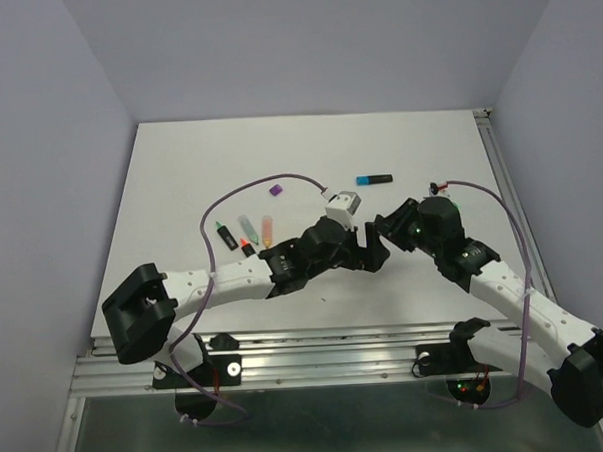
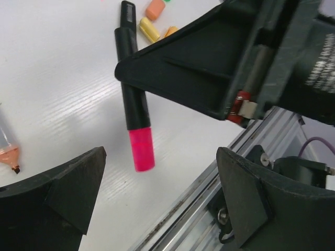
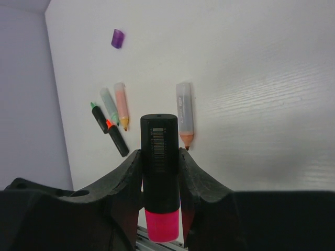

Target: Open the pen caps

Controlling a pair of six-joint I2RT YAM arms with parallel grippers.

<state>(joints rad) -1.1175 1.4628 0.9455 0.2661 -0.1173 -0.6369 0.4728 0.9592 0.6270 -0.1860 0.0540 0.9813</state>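
The highlighter hangs above the table. My left gripper needs to close on its pink cap and pull it off next, and then my right gripper will release the highlighter on the tabletop beside the yellow caps.
A black highlighter (image 3: 159, 151) with a pink pen cap (image 3: 163, 225) on its end is clamped by its body in my right gripper (image 3: 159, 155), which is shut on it above the middle of the table. In the left wrist view the same pink cap (image 2: 141, 149) hangs free, just ahead of my left gripper (image 2: 159, 156). That gripper is wide open and touches nothing. The two grippers face each other at mid-table, left gripper (image 1: 371, 251) and right gripper (image 1: 390, 226). A loose purple cap (image 1: 275, 189) lies further back. A blue-capped highlighter (image 1: 375, 180) lies behind the grippers.
Several uncapped pens (image 1: 247, 232) lie in a cluster left of the grippers. An uncapped pale pen (image 3: 184, 112) lies apart from them. Orange (image 2: 155, 9) and yellow (image 2: 148, 30) caps lie near the pen's far end. The aluminium rail (image 2: 209, 204) runs along the near edge.
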